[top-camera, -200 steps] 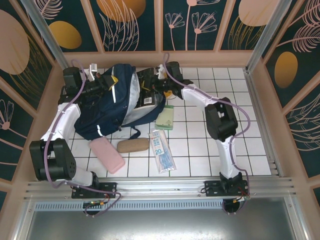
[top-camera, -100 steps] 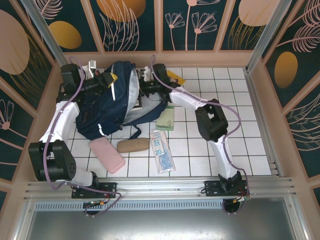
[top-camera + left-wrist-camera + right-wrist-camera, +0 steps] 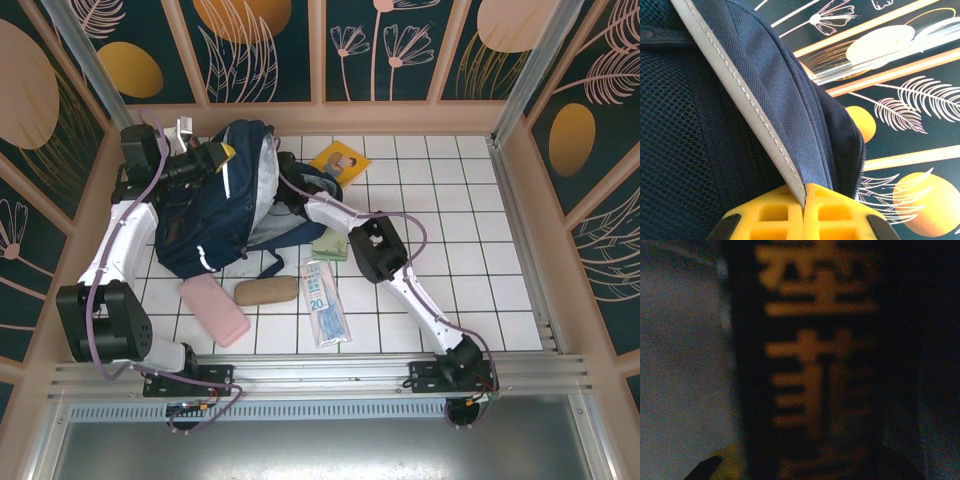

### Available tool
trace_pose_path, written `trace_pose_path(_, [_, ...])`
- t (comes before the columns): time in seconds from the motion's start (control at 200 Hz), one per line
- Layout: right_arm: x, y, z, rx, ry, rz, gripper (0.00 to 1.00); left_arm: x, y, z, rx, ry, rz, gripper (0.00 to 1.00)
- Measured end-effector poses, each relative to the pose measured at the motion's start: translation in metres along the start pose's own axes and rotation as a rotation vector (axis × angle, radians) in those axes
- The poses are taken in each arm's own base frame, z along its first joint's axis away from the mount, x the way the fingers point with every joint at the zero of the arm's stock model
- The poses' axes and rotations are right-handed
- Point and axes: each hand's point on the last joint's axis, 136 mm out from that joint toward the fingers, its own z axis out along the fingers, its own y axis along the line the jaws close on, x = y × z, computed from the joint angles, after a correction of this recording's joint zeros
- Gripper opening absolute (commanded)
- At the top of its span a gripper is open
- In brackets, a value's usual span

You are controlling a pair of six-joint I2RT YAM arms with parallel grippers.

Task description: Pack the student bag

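My left gripper needs to keep hold of the grey reflective stripe of the student bag for now, and lower it outward before letting go, as my right gripper is still inside the bag's opening.
The student bag (image 3: 205,215), navy with grey reflective stripes, lies at the back left with its mouth facing right. My left gripper (image 3: 216,157) is shut on the bag's upper flap and holds it up. In the left wrist view its yellow fingertips (image 3: 804,202) pinch the grey reflective stripe. My right arm (image 3: 330,212) reaches left into the bag's mouth, its hand hidden by the fabric. In the right wrist view the right gripper (image 3: 805,460) is shut on a dark flat book with orange lettering (image 3: 810,340), with the grey lining (image 3: 685,365) beside it.
On the white tiles lie a yellow book (image 3: 341,160) at the back, a green pack (image 3: 330,243), a clear packet of pens (image 3: 324,300), a brown case (image 3: 266,290) and a pink case (image 3: 214,308). Patterned walls stand on three sides.
My right arm has swung left and pushed the dark book deeper into the bag, uncovering the yellow book. The left gripper has kept its hold on the flap.
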Motion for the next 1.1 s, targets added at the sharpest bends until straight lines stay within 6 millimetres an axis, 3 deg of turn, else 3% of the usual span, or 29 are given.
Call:
trace_pose_path(0.085, [0.0, 0.005, 0.008, -0.01, -0.015, -0.012, 0.47, 0.001, 0.0, 0.001, -0.001, 0.003, -0.002, 0.0])
trace_pose_path(0.145, [0.0, 0.017, 0.011, -0.026, -0.024, -0.045, 0.6, 0.001, 0.001, 0.001, -0.001, 0.003, -0.002, 0.0])
trace_pose_path(0.235, [0.001, 0.027, 0.013, -0.024, -0.034, -0.09, 0.71, 0.001, 0.0, 0.001, -0.001, 0.002, -0.001, 0.0])
trace_pose_path(0.315, [0.002, 0.021, 0.01, 0.018, -0.048, -0.108, 0.78, 0.001, 0.001, 0.001, -0.002, 0.002, 0.003, 0.0])
trace_pose_path(0.45, [0.009, 0.014, -0.016, 0.111, -0.064, -0.126, 0.93, 0.001, 0.003, 0.0, -0.009, 0.001, 0.012, 0.0])
trace_pose_path(0.646, [0.011, 0.033, -0.073, 0.164, -0.091, -0.195, 0.99, -0.004, 0.007, -0.004, -0.031, -0.015, 0.018, 0.0])
trace_pose_path(0.821, [0.002, 0.078, -0.129, 0.136, -0.162, -0.302, 0.98, -0.022, 0.013, -0.016, -0.116, -0.081, 0.043, 0.0])
trace_pose_path(0.991, [-0.015, 0.114, -0.191, 0.104, -0.272, -0.36, 0.91, -0.051, 0.037, -0.042, -0.219, -0.204, 0.023, 0.0])
trace_pose_path(1.101, [-0.034, 0.111, -0.228, 0.131, -0.35, -0.352, 0.84, -0.072, 0.049, -0.06, -0.327, -0.304, 0.036, 0.0])
